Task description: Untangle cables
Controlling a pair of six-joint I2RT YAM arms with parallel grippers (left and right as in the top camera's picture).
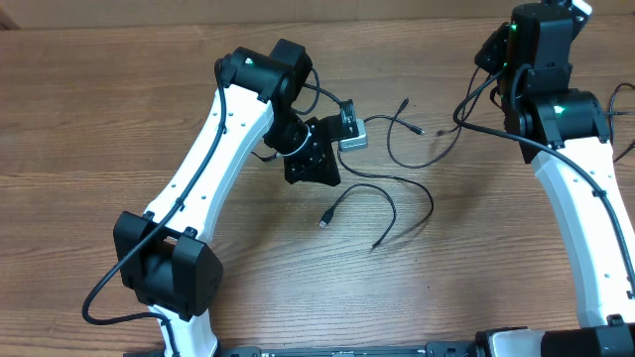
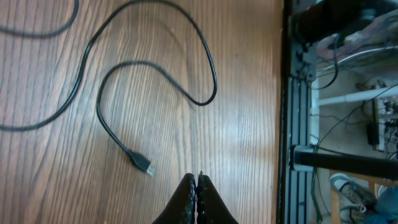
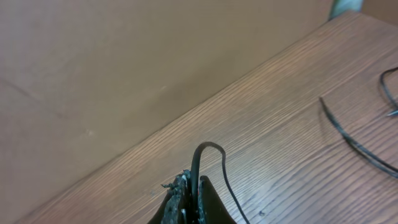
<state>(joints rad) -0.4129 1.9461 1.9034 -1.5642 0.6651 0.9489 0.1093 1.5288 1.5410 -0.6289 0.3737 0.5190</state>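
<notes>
My right gripper holds a cable whose tail crosses the centre cable, so next it will swing to the right in the overhead view, beside the cable loop point(image 1: 613, 111) point(image 3: 385, 84), and release the held cable.
Two thin black cables lie on the wooden table. One cable point(image 1: 429, 203) curls in open loops at the centre, and its plug point(image 1: 325, 220) has a silvery tip. In the left wrist view that plug point(image 2: 142, 165) lies just up and left of my left gripper point(image 2: 197, 177), which is shut on nothing and hovers over bare wood. In the overhead view the left gripper point(image 1: 319, 180) sits just above that plug. A second cable point(image 1: 397, 157) loops towards the far right. My right gripper point(image 3: 194, 177) is shut on a thin black cable point(image 3: 198, 158) that arches over its fingertips.
The black frame along the table edge point(image 2: 292, 112) runs down the right of the left wrist view, with clutter beyond it. A brown wall point(image 3: 124, 74) stands behind the table's far edge. Both white arms point(image 1: 213, 159) reach in from the near side.
</notes>
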